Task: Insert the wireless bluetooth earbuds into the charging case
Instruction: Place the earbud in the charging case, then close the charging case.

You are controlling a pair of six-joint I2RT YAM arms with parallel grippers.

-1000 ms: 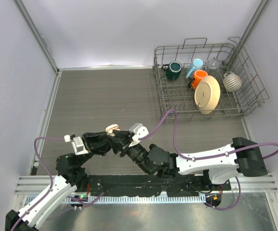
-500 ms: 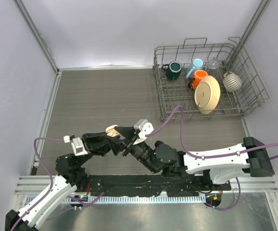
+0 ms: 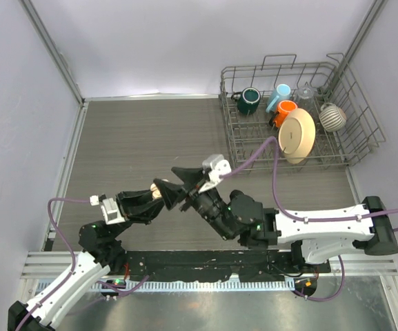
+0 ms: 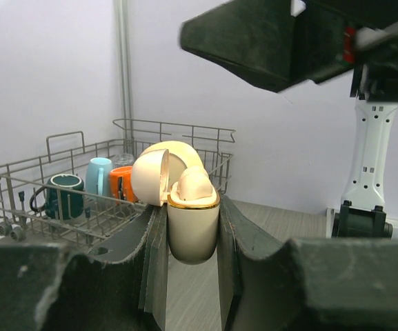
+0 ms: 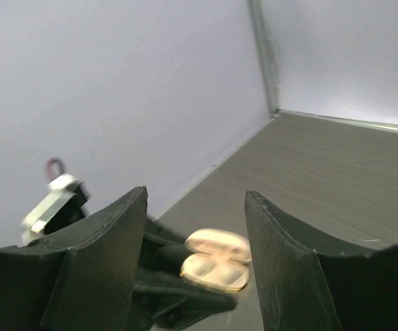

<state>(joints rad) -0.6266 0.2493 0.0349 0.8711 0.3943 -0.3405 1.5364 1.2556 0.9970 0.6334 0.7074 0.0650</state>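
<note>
With earbuds seated, my left gripper tilts down next, lowers the case (image 4: 193, 221) onto the bare tabletop below it and to its right in the top view, and releases.
My left gripper (image 3: 158, 194) is shut on a cream charging case (image 4: 193, 221) with a gold rim, held above the table with its lid (image 4: 151, 178) open. A cream earbud (image 4: 194, 185) sits in the case. In the right wrist view the open case (image 5: 217, 267) shows blurred below, with earbuds seated in its wells. My right gripper (image 3: 182, 176) is open and empty, just above and right of the case; its dark fingers (image 5: 105, 238) frame the case from above. It also shows at the top of the left wrist view (image 4: 254, 41).
A wire dish rack (image 3: 343, 152) stands at the back right with a teal mug (image 3: 247, 101), a blue cup (image 3: 279, 96), an orange cup (image 3: 284, 110), a cream plate (image 3: 297, 135) and a striped mug (image 3: 332, 116). Walls close in left and back.
My right gripper has lifted up and away from the case toward the back right and stands open. The left gripper has stayed in place holding the case.
</note>
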